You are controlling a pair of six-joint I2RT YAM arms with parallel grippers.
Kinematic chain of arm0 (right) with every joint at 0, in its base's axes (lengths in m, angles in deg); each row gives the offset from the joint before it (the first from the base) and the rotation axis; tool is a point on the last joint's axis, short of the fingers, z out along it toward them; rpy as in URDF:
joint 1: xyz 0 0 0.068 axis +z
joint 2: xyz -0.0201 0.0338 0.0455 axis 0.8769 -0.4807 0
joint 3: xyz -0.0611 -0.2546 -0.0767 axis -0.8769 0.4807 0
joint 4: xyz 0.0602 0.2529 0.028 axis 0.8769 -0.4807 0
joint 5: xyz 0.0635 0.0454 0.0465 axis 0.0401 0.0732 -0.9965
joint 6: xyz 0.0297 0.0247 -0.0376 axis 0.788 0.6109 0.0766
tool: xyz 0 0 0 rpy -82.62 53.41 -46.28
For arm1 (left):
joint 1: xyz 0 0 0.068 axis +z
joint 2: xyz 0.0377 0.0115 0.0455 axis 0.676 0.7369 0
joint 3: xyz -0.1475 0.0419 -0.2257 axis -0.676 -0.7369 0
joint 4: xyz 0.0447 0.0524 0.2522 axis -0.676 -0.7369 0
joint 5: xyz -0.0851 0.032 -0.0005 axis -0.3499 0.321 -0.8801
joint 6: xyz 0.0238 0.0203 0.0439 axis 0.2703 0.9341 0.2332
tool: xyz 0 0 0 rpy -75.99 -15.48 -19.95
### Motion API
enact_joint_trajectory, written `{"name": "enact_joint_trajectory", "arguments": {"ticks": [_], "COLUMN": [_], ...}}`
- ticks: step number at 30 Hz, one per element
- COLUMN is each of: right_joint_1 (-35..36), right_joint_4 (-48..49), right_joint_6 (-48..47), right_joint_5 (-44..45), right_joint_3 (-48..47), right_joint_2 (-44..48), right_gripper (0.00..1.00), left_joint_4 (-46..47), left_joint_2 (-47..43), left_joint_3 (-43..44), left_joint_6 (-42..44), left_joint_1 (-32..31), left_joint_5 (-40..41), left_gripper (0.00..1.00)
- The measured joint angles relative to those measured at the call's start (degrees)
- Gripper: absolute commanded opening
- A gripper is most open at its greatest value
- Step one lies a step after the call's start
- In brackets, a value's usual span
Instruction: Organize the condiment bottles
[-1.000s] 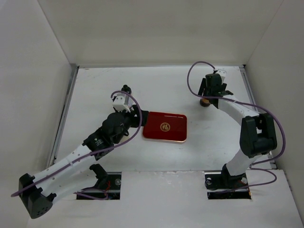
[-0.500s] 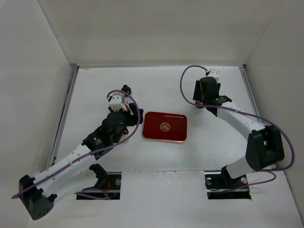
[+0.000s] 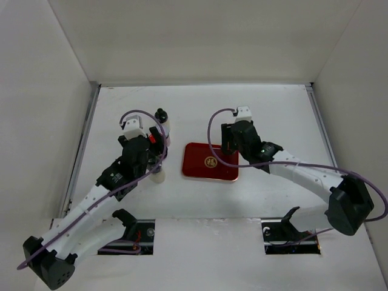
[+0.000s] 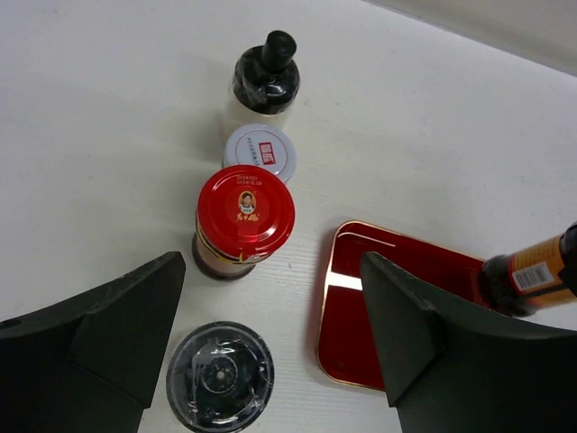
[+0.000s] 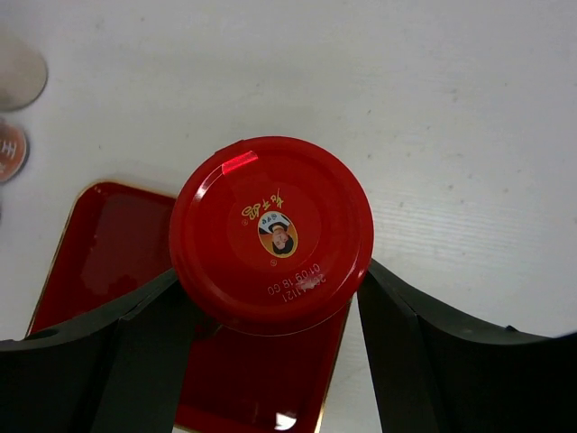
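My right gripper needs to lower the second red-capped amber bottle onto the red tray's far corner [image 3: 233, 155] next and let go of it there, because that empty corner is right below the bottle.
In the left wrist view four condiment bottles stand in a row left of the red tray [image 4: 397, 307]: a black-capped pale one [image 4: 266, 77], a silvery-white cap [image 4: 260, 152], an amber one with a red cap [image 4: 245, 212], and a grey plastic-wrapped cap [image 4: 219, 376]. My left gripper [image 4: 270, 266] is open and empty above them. My right gripper [image 5: 270, 289] is shut on the second red-capped amber bottle [image 5: 270, 234] and holds it over the tray [image 5: 99, 262]. I cannot tell if it touches the tray. From above, the right gripper [image 3: 231, 144] is over the tray's far right corner [image 3: 209, 162].
White walls enclose the table on three sides. From above, the black-capped bottle [image 3: 161, 115] and a pale bottle [image 3: 157, 176] stand by the left gripper [image 3: 150, 145]. The lower parts of two bottles show at the left edge of the right wrist view [image 5: 13, 77].
My right arm has carried the red-capped bottle from the right side of the table leftward to over the tray. My left arm has pulled back to the left, uncovering the row of bottles.
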Motion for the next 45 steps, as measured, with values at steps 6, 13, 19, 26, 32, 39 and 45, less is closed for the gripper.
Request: {"name": "enact_joint_trajectory", "arguments": {"ticks": [6,13,19,26,32,39,45], "right_joint_1": [1.53,1.57,1.90,2.58,4.35,4.94,4.96], "right_joint_4": [2.21,9.42,14.51,16.63,16.61,16.68,16.63], "right_joint_6": [1.60,2.23,2.36,2.32,2.10,2.10,2.10], "right_joint_5": [-0.37,1.03,2.75,3.10,3.06,2.89,2.54], "right_joint_3": [4.15,9.01,11.30,11.45,11.45,12.09,14.21], "right_joint_2": [-1.81,-2.12,-1.86,1.18,7.37,13.49,15.61], "right_gripper": [0.54,0.65,0.86,0.99,1.00,1.00,1.00], "left_joint_4": [-1.97,-1.60,-0.15,2.29,5.44,8.15,9.18], "left_joint_2": [4.52,8.39,12.11,17.33,21.53,26.21,27.80], "left_joint_3": [0.37,0.37,0.37,0.37,0.37,0.44,0.48], "left_joint_6": [0.00,0.00,0.00,0.02,0.04,0.15,0.66], "left_joint_1": [0.48,0.76,1.49,2.78,5.03,5.42,5.75], "left_joint_5": [0.39,0.37,0.46,1.07,1.42,1.49,1.62], "left_gripper": [0.80,0.82,0.81,0.81,0.77,0.71,0.43]}}
